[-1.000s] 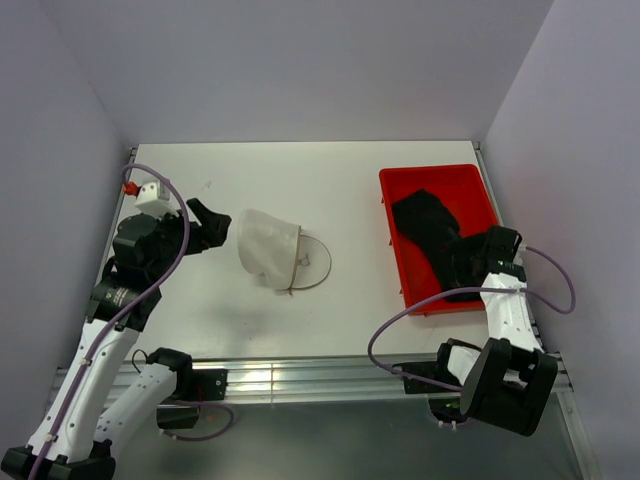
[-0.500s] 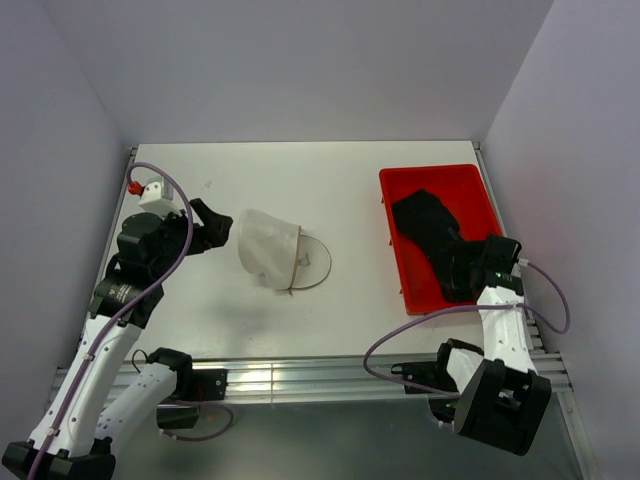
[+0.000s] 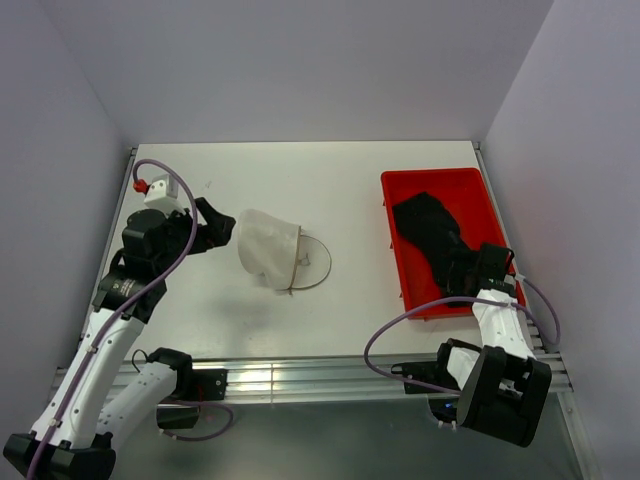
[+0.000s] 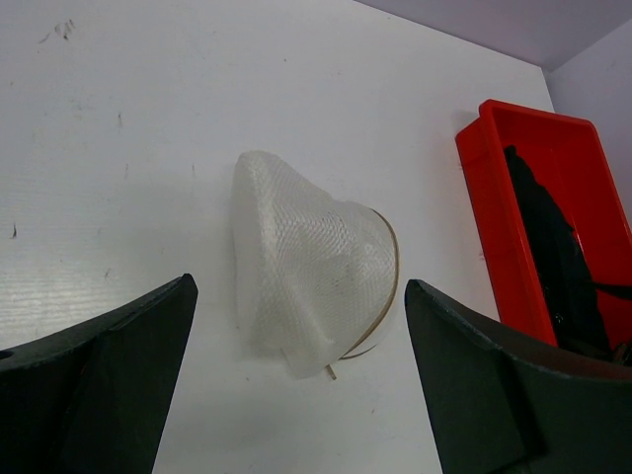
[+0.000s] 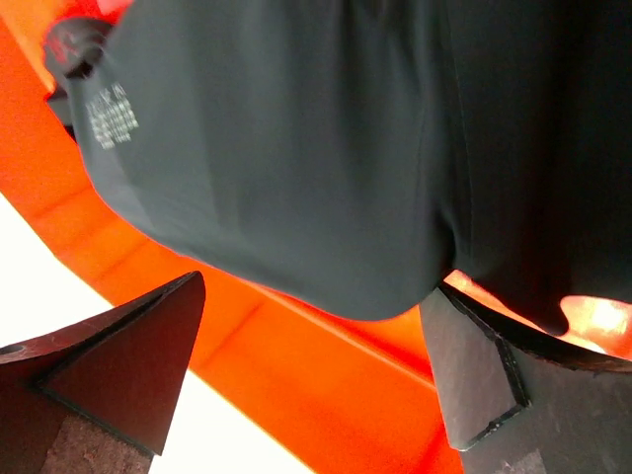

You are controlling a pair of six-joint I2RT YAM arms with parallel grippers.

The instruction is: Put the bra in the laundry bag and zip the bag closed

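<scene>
My right gripper will nudge farther onto the bra's seamed edge [image 5: 420,281] and close there, since the bra's edge lies just ahead of it and already reaches between the open fingers.
The laundry bag [image 3: 268,250] is a white mesh dome lying on its side mid-table, its wire rim [image 3: 315,262] facing right. My left gripper [image 3: 222,228] hovers just left of it, open; in the left wrist view the laundry bag [image 4: 306,262] lies ahead of the wide-apart fingers [image 4: 118,365], untouched. The black bra [image 3: 428,228] lies in the red tray [image 3: 470,185]. My right gripper [image 3: 462,270] sits low over its near end, open. In the right wrist view the bra [image 5: 296,148] fills the top, its edge between the spread fingers [image 5: 474,365].
The red tray [image 5: 326,385] stands at the right against the table's right edge, its near wall just under my right gripper. Grey walls close in the left, back and right sides. A metal rail [image 3: 300,378] runs along the near edge.
My right gripper has dropped lower and slid a little toward the tray's near end over the bra. The left gripper has crept slightly farther from the base, beside the bag.
</scene>
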